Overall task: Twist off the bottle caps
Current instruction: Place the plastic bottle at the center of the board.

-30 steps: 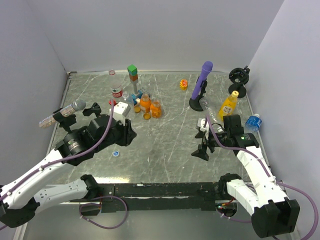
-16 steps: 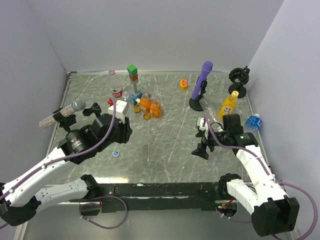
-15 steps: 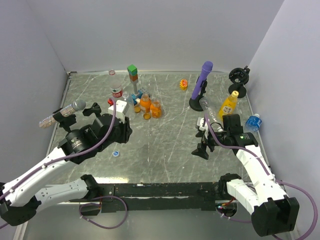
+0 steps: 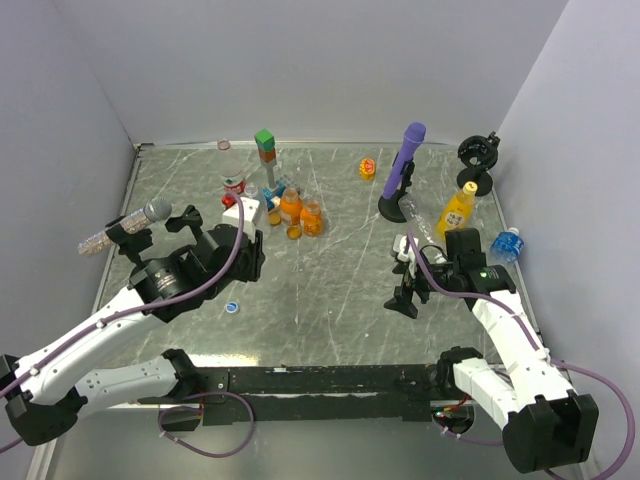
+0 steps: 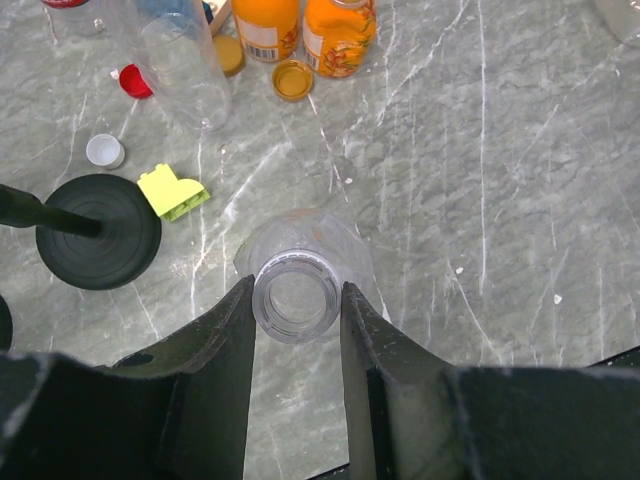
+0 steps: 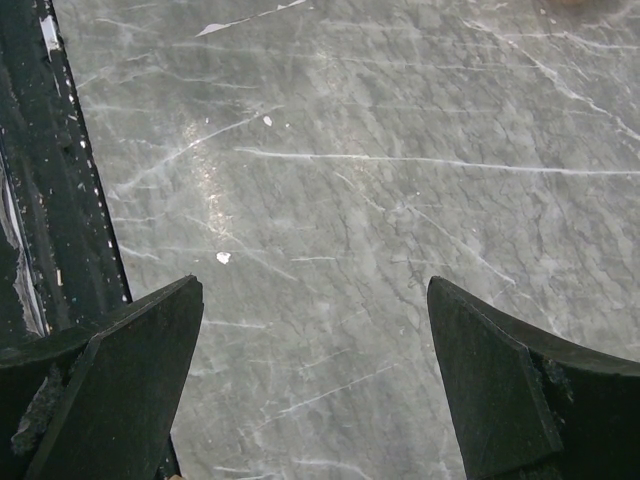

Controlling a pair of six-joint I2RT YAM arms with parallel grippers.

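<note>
My left gripper moves to the left in the top view next and releases the clear bottle on bare tabletop beside the stand base, since the clear bottle is capless.
My left gripper (image 5: 297,300) is shut on the neck of a clear bottle (image 5: 297,262) that it holds upright above the table; its mouth is open and capless. In the top view the left gripper (image 4: 248,258) sits just in front of the bottle cluster, and its wrist hides the held bottle. Two orange bottles (image 5: 338,35), an upright clear bottle (image 5: 180,65), loose orange caps (image 5: 292,79), a red cap (image 5: 133,81) and a white cap (image 5: 104,151) lie beyond it. A blue cap (image 4: 231,307) lies nearer. My right gripper (image 6: 315,350) is open and empty above bare table (image 4: 405,290).
A black stand base (image 5: 97,231) and a yellow-green block (image 5: 172,191) sit left of the held bottle. The purple microphone (image 4: 403,170), yellow juice bottle (image 4: 458,208) and blue-labelled bottle (image 4: 506,244) stand at the right. A green and orange block stack (image 4: 265,148) is at the back.
My left arm has shifted a little farther back toward the bottle cluster, still holding the clear bottle. The right arm has not moved.
</note>
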